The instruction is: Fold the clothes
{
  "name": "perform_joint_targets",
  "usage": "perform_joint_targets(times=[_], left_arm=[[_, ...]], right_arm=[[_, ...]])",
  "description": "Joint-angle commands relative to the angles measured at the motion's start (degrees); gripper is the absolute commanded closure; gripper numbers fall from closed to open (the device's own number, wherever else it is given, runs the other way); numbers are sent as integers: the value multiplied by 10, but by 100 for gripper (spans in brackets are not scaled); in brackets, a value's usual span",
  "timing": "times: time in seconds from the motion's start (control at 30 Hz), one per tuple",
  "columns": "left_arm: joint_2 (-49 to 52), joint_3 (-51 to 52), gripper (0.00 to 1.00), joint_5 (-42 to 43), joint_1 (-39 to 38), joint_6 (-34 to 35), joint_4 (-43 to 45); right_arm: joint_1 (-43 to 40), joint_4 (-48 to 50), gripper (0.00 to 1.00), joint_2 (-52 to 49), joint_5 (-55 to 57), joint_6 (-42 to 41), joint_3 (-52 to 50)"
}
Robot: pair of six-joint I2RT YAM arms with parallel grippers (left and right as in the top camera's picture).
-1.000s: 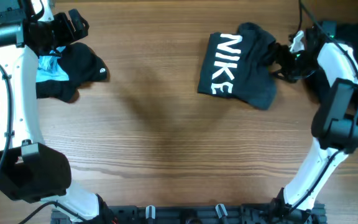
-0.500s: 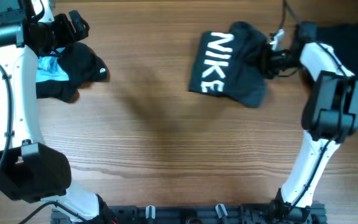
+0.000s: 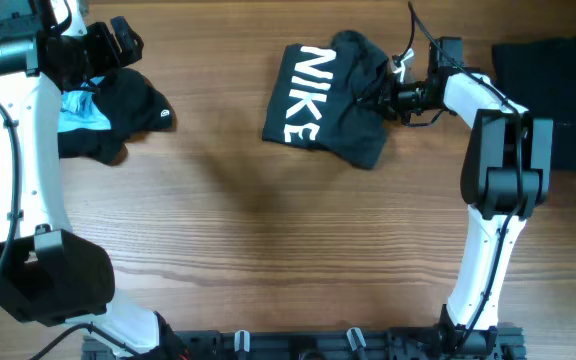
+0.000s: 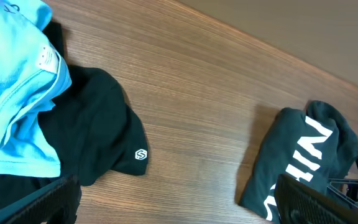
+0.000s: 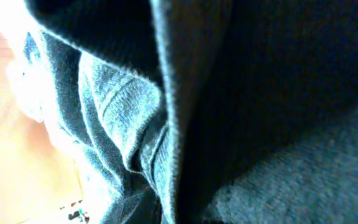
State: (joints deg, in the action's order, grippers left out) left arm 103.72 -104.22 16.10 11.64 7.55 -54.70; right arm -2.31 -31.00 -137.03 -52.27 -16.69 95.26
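Note:
The robot's right gripper next goes up, carries the shirt across and down onto the flat black cloth, which lies to that gripper's right in the overhead view, and lets go.
A black shirt with white NIKE lettering (image 3: 318,105) lies crumpled at the top centre of the table. My right gripper (image 3: 386,96) is shut on its right edge. The right wrist view is filled with the dark fabric (image 5: 260,124), bunched right against the camera, and the fingers are hidden. The shirt (image 4: 303,162) also shows at the right of the left wrist view. My left gripper (image 3: 126,45) hangs open above a pile at the far left, made of a light blue garment (image 3: 83,110) and a black garment (image 3: 138,105). Nothing is between its fingers (image 4: 30,205).
A flat black cloth (image 3: 553,60) lies at the top right corner, behind the right arm. Bare wooden tabletop (image 3: 268,230) spreads across the middle and front. The arm bases stand at the front edge.
My right gripper has shut on the NIKE shirt and dragged it leftwards along the table. The left arm has not moved.

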Motion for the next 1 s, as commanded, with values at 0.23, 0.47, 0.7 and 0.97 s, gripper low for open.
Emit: perform_joint_targets(times=[0.23, 0.47, 0.7, 0.97], left_arm=[[5, 1, 0, -6, -2, -12, 0], [5, 1, 0, -6, -2, -12, 0], [5, 1, 0, -6, -2, -12, 0], [5, 1, 0, -16, -2, -14, -3]], right_arm=[[-2, -28, 96, 221, 224, -50, 5], [-5, -54, 96, 304, 360, -45, 5], [-60, -47, 96, 328, 335, -124, 24], [-175, -30, 96, 342, 230, -105, 133]])
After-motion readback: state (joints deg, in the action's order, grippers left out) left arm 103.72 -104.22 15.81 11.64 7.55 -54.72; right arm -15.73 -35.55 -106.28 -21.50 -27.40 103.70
